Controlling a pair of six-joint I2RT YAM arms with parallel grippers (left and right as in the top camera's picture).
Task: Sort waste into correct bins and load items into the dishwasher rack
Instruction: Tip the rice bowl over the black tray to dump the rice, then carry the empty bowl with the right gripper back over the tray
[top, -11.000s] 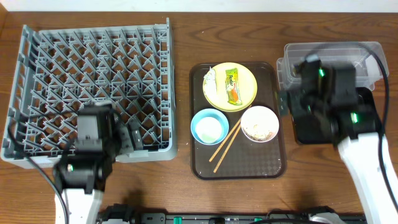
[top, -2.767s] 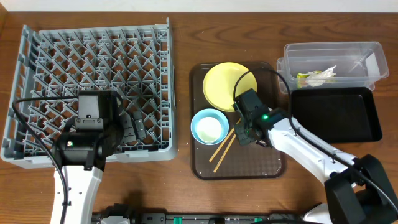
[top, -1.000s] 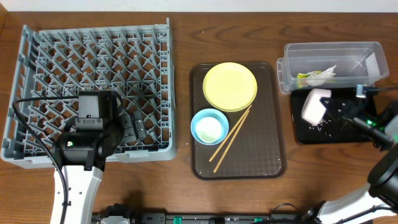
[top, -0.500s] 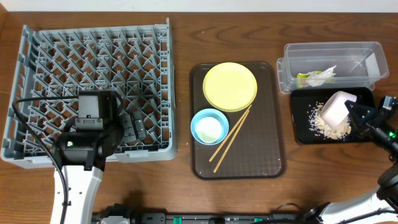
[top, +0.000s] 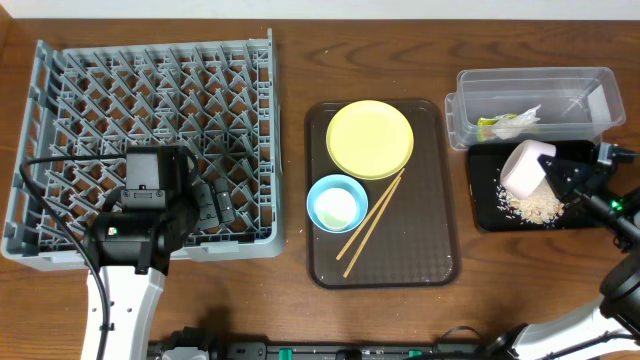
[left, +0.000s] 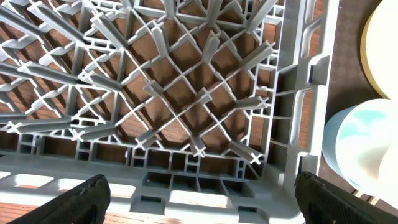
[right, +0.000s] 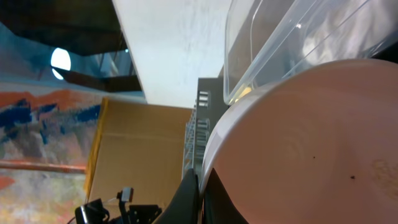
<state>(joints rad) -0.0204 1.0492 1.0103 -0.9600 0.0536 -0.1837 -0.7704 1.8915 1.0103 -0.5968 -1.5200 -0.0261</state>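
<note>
The rice (top: 535, 207) is already in the black tray, so the right gripper should next lift over to the yellow plate (top: 370, 139), turn the bowl upright, lower it there and let go of it.
My right gripper (top: 553, 172) is shut on the rim of the white bowl (top: 526, 168), holding it tipped on its side over the black tray (top: 585, 215). Loose rice (top: 535, 207) lies in that tray. In the right wrist view the bowl (right: 311, 143) fills the lower right of the frame, its rim pinched in the gripper (right: 200, 190). The clear tub (top: 580, 85) holds the white wrapper and snack packet (top: 508, 124). My left gripper (left: 199, 190) hangs open over the grey rack's (top: 140, 120) front right corner. Yellow plate (top: 370, 139), blue bowl (top: 336, 203) and chopsticks (top: 370, 225) rest on the brown tray (top: 420, 260).
The brown serving tray sits mid-table between rack and bins. The clear tub's wall (right: 280, 37) stands close behind the tipped bowl. In the left wrist view the rack's pegs (left: 186, 106) lie below, with the blue bowl (left: 367, 149) just right of its wall.
The white bowl swung right over the black tray, then back a little left. Rice has spilled from it and now lies piled in the tray. The left arm has not moved.
</note>
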